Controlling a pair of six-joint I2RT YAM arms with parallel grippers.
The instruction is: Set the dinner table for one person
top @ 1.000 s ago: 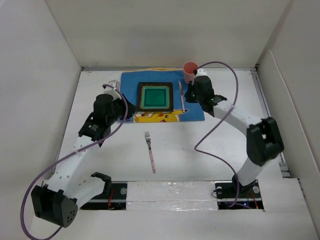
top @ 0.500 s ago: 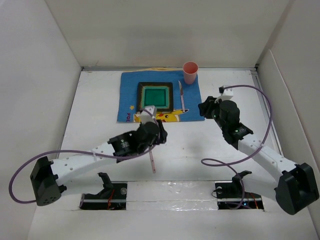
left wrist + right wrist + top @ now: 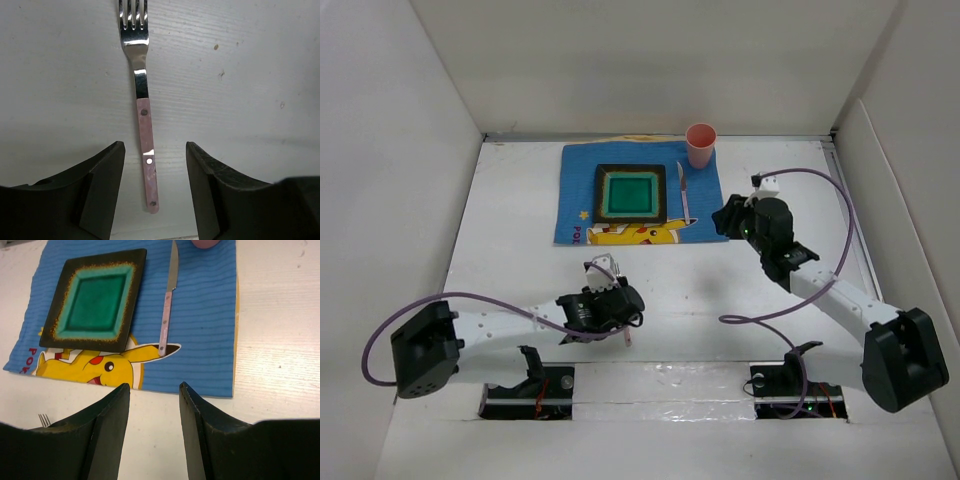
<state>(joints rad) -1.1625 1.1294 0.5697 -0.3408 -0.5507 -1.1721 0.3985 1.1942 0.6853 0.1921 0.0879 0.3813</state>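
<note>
My left gripper moves straight down onto the middle of the fork's pink handle (image 3: 147, 143) next, because the fork lies flat on the table below its open fingers.
A fork (image 3: 142, 97) with a pink handle lies flat on the white dinner table (image 3: 515, 205). My left gripper (image 3: 154, 146) hangs open over it, one finger on each side of the handle's end, apart from it. From above, the left gripper (image 3: 624, 318) covers most of the fork (image 3: 628, 340). On the blue placemat (image 3: 210, 315) sit a green square plate (image 3: 95, 300) and a pink-handled knife (image 3: 167, 305) to its right. My right gripper (image 3: 155, 386) is open and empty above bare table, just off the mat's near right corner; from above it (image 3: 724, 222) shows there too.
A pink cup (image 3: 701, 144) stands at the mat's far right corner. White walls close in the table on three sides. The fork's tines (image 3: 44, 419) show at the left of the right wrist view.
My left arm swung from the mat's left side down to the fork and opened. My right gripper drew back from beside the knife to the mat's right corner and opened.
</note>
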